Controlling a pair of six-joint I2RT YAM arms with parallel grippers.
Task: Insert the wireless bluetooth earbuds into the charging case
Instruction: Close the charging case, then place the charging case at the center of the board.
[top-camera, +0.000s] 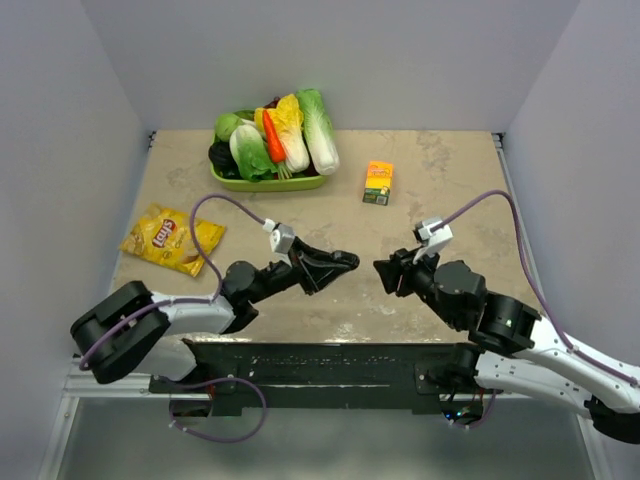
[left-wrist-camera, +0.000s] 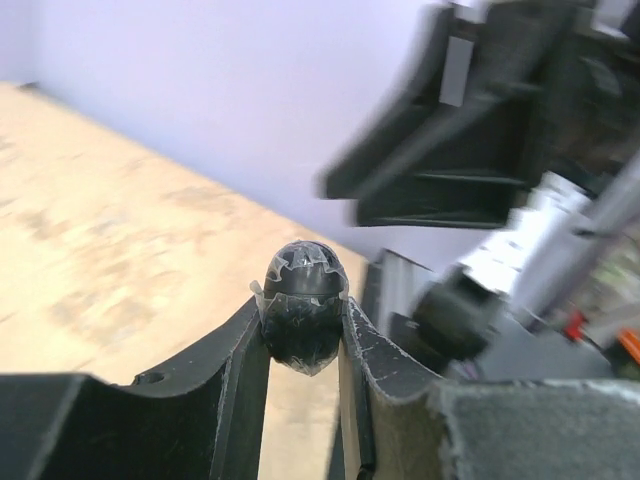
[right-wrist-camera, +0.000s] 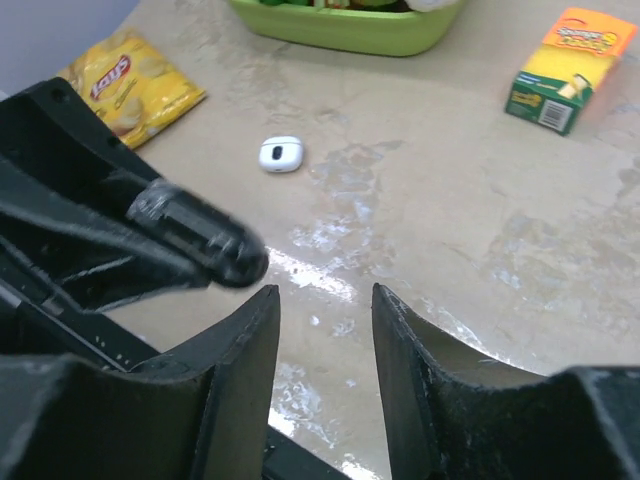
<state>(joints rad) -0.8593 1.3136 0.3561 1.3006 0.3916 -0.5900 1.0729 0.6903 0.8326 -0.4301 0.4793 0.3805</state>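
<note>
The left gripper tilts its fingers downward, lowers the black egg-shaped charging case onto the bare tabletop below and releases it next, since that spot stands empty.
My left gripper (left-wrist-camera: 304, 318) is shut on a black, egg-shaped charging case (left-wrist-camera: 305, 280) with clear tape round it, held above the table. From the top, the left gripper (top-camera: 338, 263) points right, tip to tip with the right gripper (top-camera: 386, 272) across a small gap. My right gripper (right-wrist-camera: 325, 292) is open, nothing between its fingers; the case's tip (right-wrist-camera: 235, 262) hangs just left of its left finger. A white earbud (right-wrist-camera: 281, 154) case lies on the table beyond. The black earbuds are not visible.
A green tray (top-camera: 300, 183) of vegetables stands at the back. An orange and yellow juice box (top-camera: 378, 183) is to its right. A yellow chip bag (top-camera: 170, 238) lies at the left. Walls close in three sides of the table.
</note>
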